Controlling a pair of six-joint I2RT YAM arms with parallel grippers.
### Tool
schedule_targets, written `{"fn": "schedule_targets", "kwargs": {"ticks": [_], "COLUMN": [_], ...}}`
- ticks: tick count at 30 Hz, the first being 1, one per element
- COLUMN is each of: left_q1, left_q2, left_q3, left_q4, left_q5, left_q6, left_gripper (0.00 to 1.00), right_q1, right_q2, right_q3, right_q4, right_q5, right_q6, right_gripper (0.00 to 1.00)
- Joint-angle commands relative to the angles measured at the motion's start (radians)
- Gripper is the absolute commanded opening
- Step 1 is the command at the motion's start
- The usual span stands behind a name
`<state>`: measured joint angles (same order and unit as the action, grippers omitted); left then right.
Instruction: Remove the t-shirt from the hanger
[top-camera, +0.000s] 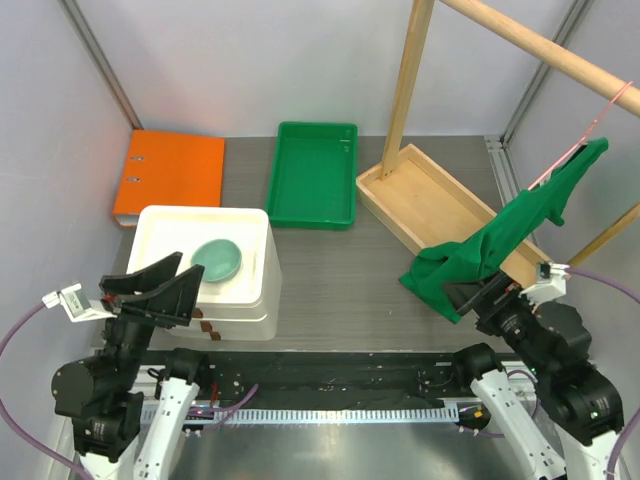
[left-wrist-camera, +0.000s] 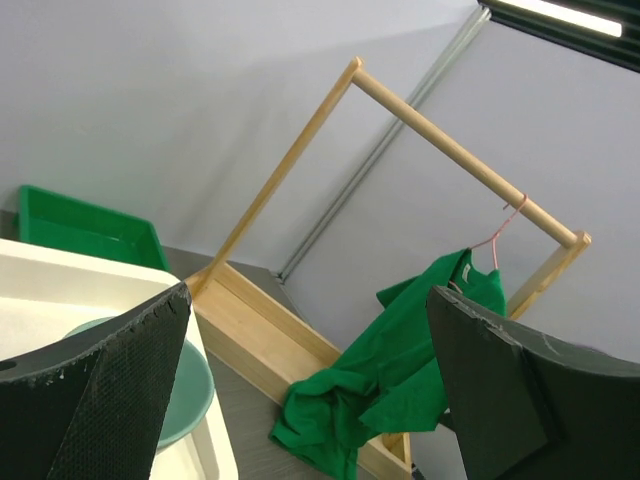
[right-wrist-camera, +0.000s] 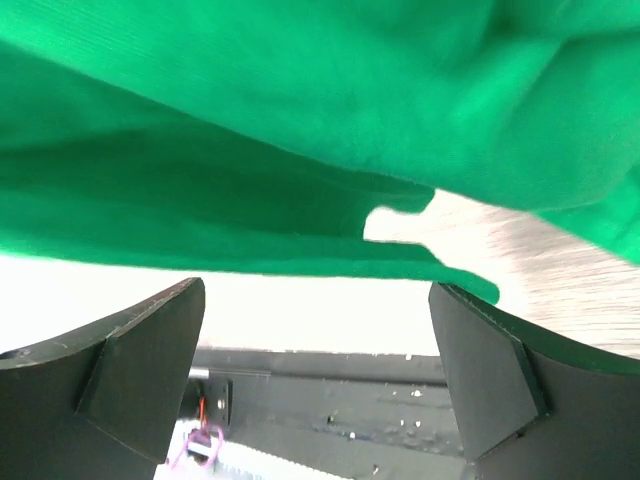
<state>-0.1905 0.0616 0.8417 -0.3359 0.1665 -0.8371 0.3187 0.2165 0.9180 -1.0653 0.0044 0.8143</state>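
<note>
My right gripper is at the shirt's lower heap and should rise from it next. It should move outward onto the near arm of the pink wire hanger (top-camera: 572, 153), because that hanger arm is bare of cloth.
The dark green t-shirt (top-camera: 505, 232) hangs on the pink wire hanger (top-camera: 572, 153), whose hook is over the wooden rod (top-camera: 540, 45) at the far right. The shirt's lower part drapes over the wooden rack base (top-camera: 420, 200) onto the table. My right gripper (top-camera: 468, 296) is open, right at the shirt's lower bunch. In the right wrist view the cloth (right-wrist-camera: 250, 120) lies just beyond my open right gripper (right-wrist-camera: 315, 370), with nothing between the fingers. My left gripper (top-camera: 187, 270) is open and empty above the white bin. The left wrist view shows my open left gripper (left-wrist-camera: 310, 390), the shirt (left-wrist-camera: 400, 365) and the hanger (left-wrist-camera: 497, 232) far off.
A stack of white bins (top-camera: 250, 250) holding a teal cup (top-camera: 218, 258) stands under the left arm. An orange binder (top-camera: 170, 175) lies at the back left. A rigid green tray (top-camera: 315, 175) sits at the back middle. The rack's upright post (top-camera: 408, 90) rises from the wooden base.
</note>
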Motion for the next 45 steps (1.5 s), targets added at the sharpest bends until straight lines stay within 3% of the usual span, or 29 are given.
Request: {"fn": "schedule_targets", "kwargs": {"ticks": [1, 8, 12, 16, 20, 23, 27, 31, 36, 45], "left_q1": [-0.004, -0.003, -0.004, -0.039, -0.18, -0.344, -0.574, -0.728, -0.909, -1.136], "left_q2": [0.125, 0.4, 0.565, 0.716, 0.817, 0.898, 0.932, 0.961, 0.957, 0.912], "left_q3": [0.054, 0.154, 0.218, 0.341, 0.396, 0.427, 0.412, 0.396, 0.34, 0.195], "left_q4": [0.0, 0.067, 0.216, 0.291, 0.331, 0.331, 0.331, 0.354, 0.383, 0.477], "left_q5": [0.144, 0.336, 0.484, 0.519, 0.443, 0.374, 0.198, 0.092, -0.024, -0.225], "left_q6": [0.033, -0.068, -0.163, -0.227, -0.212, -0.154, -0.057, 0.012, 0.062, 0.061], "left_gripper": [1.0, 1.0, 1.0, 1.0, 1.0, 1.0, 1.0, 1.0, 1.0, 1.0], "right_q1": [0.002, 0.003, 0.0, 0.002, 0.002, 0.01, 0.036, 0.049, 0.048, 0.046], "right_q2": [0.02, 0.043, 0.031, 0.056, 0.187, 0.262, 0.411, 0.576, 0.714, 0.719], "right_q3": [0.146, 0.295, 0.401, 0.504, 0.645, 0.723, 0.832, 0.945, 0.989, 0.857], "right_q4": [-0.085, -0.16, -0.168, -0.145, -0.174, -0.136, -0.128, -0.11, -0.039, 0.094], "right_q5": [0.137, 0.229, 0.269, 0.325, 0.376, 0.35, 0.377, 0.452, 0.632, 0.853], "right_q6": [-0.056, -0.144, -0.22, -0.297, -0.333, -0.333, -0.334, -0.322, -0.314, -0.382], "right_gripper": [1.0, 1.0, 1.0, 1.0, 1.0, 1.0, 1.0, 1.0, 0.98, 0.76]}}
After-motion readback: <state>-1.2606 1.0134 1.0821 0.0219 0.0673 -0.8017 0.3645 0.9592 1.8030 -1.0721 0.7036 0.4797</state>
